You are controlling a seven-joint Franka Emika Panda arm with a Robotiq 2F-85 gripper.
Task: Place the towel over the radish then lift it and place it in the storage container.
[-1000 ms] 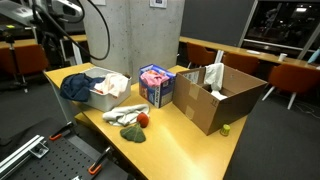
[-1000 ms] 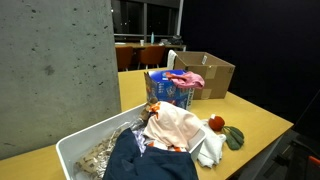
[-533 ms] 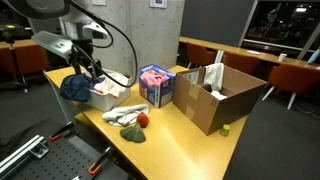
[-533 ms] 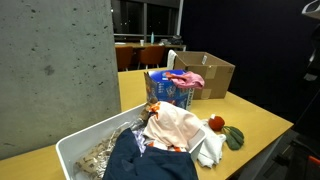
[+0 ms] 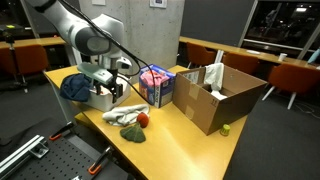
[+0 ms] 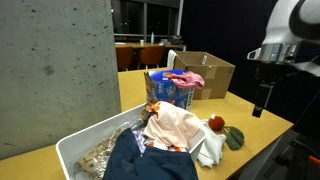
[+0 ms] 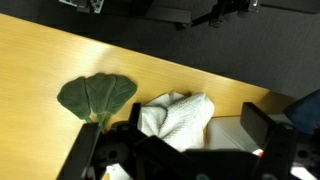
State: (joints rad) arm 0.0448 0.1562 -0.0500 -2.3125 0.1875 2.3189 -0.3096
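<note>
My gripper should move outward and come down open onto the crumpled middle of the towel point(image 5: 125, 113) point(image 7: 178, 115) and only then close, because that part still lies on the table, lower and farther outward than my fingers.
The white towel point(image 5: 125, 113) lies crumpled on the wooden table point(image 5: 185, 145), beside the red radish point(image 5: 143, 120) with its green leaves point(image 5: 132, 133). Both exterior views show them: towel point(image 6: 208, 148), radish point(image 6: 216, 123). The white storage container point(image 5: 100, 97) stands just behind them, full of clothes. My gripper point(image 5: 112, 90) hangs open and empty above the towel, near the container's edge. In the wrist view the towel point(image 7: 178, 115) lies between my spread fingers point(image 7: 180, 150), with the leaves point(image 7: 95, 97) to the left. The red root is hidden there.
A blue box point(image 5: 155, 85) with pink cloth on top stands in the middle of the table. An open cardboard box point(image 5: 215, 95) stands beyond it, with a small green object point(image 5: 226, 128) at its foot. A concrete pillar point(image 5: 125, 35) rises behind the table.
The arm has swung in from the left and come down over the container's edge towards the towel. The towel and radish have not moved.
</note>
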